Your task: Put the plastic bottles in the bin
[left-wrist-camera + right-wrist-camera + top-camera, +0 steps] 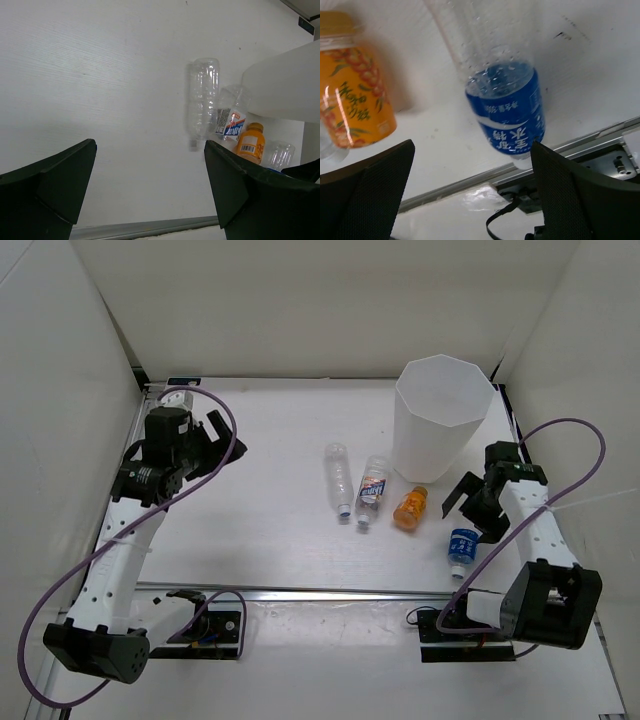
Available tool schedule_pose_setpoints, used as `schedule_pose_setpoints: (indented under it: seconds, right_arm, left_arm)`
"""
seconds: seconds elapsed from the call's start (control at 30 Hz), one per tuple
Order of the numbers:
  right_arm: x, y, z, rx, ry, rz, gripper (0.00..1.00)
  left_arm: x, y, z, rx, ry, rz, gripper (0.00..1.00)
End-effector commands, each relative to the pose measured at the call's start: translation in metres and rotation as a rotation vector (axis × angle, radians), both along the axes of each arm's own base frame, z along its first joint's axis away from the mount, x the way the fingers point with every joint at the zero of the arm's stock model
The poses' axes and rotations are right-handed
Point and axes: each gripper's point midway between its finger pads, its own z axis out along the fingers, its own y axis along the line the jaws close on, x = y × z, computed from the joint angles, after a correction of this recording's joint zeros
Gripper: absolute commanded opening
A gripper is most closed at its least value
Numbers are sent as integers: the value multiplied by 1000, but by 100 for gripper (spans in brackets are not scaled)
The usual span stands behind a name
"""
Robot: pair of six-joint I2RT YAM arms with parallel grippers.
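Observation:
My right gripper centres over the blue-labelled bottle next, lowers around its clear body [467, 528] [489, 42] and closes, since the bottle lies below the open fingers, nearer one.
Four bottles lie on the white table. The slim clear bottle [338, 478] [202, 102] lies left of the blue-red labelled bottle [372, 490] [231, 117]. The short orange bottle [410, 508] [249, 143] [352, 90] lies in front of the bin [441, 418] [285, 85]. The short blue-labelled bottle [461, 544] [507, 112] lies at the right. My right gripper [472, 505] [472, 192] is open and empty, hovering just above and beside the blue-labelled bottle. My left gripper [222, 445] [150, 187] is open and empty at the far left, well away from the bottles.
A metal rail [320, 592] runs along the table's near edge. White walls enclose the table on the left, back and right. A purple cable [560, 430] loops over each arm.

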Motion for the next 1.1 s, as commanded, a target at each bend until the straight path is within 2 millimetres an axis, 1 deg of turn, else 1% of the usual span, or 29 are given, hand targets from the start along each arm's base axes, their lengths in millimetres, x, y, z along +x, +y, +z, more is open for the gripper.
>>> schedule_pose_setpoints:
  seconds: [0.0, 0.03, 0.07, 0.1, 0.13, 0.23, 0.33, 0.37, 0.43, 0.47, 0.53, 0.57, 0.6, 0.67, 0.7, 0.77, 0.8, 0.83, 0.87, 0.9, 0.93, 0.97, 1.0, 1.07]
  right_arm:
    - [7, -22, -7, -118, -8, -6, 100]
    - [6, -25, -7, -131, -6, -9, 100]
    - [9, -27, -9, -143, -5, -1, 100]
    - [6, -27, -12, -142, 5, 0, 100]
    - [6, -28, -16, -148, 27, -1, 100]
    - [8, -35, -24, -183, 55, -17, 100]
    - [19, -43, -32, -205, 60, -19, 100]
    - [18, -43, -35, -206, 77, -8, 100]
    - [26, -45, -42, -194, 83, -18, 100]
    - [25, -46, -45, -183, 97, -27, 95]
    - [29, -45, -50, -156, 93, -35, 89]
    - [28, -47, -53, -142, 106, -48, 86]
    - [31, -47, -53, -130, 94, -57, 78]
    - [34, -45, -53, -119, 83, -55, 67]
    - [30, -43, -56, -108, 92, -52, 56]
    - [25, -41, -49, -104, 92, -69, 48]
    - [22, -40, -38, -104, 64, -90, 41]
    - [26, -40, -22, -106, 20, -110, 40]
    - [21, -35, -9, -85, 8, -141, 40]
    - [22, -32, 7, -67, -32, -163, 39]
    - [22, -28, 32, -54, -113, -186, 37]
    - [30, -24, 65, -26, -204, -211, 37]
    - [32, -15, 97, 18, -330, -204, 37]
    - [42, -6, 148, 63, -502, -193, 37]
  left_arm:
    - [-5, 4, 5, 27, -33, 0, 100]
    - [-5, 4, 5, 27, -33, 0, 100]
    - [-5, 4, 1, 29, -23, -1, 100]
    - [-5, 6, 0, 34, -24, 7, 100]
    - [-7, 6, -5, 38, -6, 7, 100]
    - [-8, 7, -9, 40, 3, 7, 100]
    - [-8, 7, -9, 40, 3, 7, 100]
    - [-8, 7, -9, 40, 3, 7, 100]
    - [-9, 7, -11, 42, 14, 6, 100]
    - [-9, 7, -11, 42, 14, 6, 100]
    - [-9, 7, -11, 49, 12, 1, 100]
    - [-11, 8, -13, 51, 21, 1, 100]
    - [-11, 9, -13, 57, 20, 8, 100]
    - [-10, 11, -13, 62, 19, 16, 100]
    - [-8, 10, -12, 62, 19, 16, 100]
    - [-8, 10, -12, 64, 28, 15, 100]
    - [-8, 10, -12, 64, 28, 15, 100]
    - [-7, 10, -8, 62, 18, 16, 100]
    - [-5, 10, -10, 63, 27, 16, 100]
    - [-4, 11, -7, 68, 17, 24, 100]
    - [-6, 12, -8, 70, 26, 24, 100]
    - [-6, 12, -8, 70, 26, 24, 100]
    - [-5, 12, -5, 68, 17, 25, 100]
    - [-5, 12, -5, 68, 17, 25, 100]
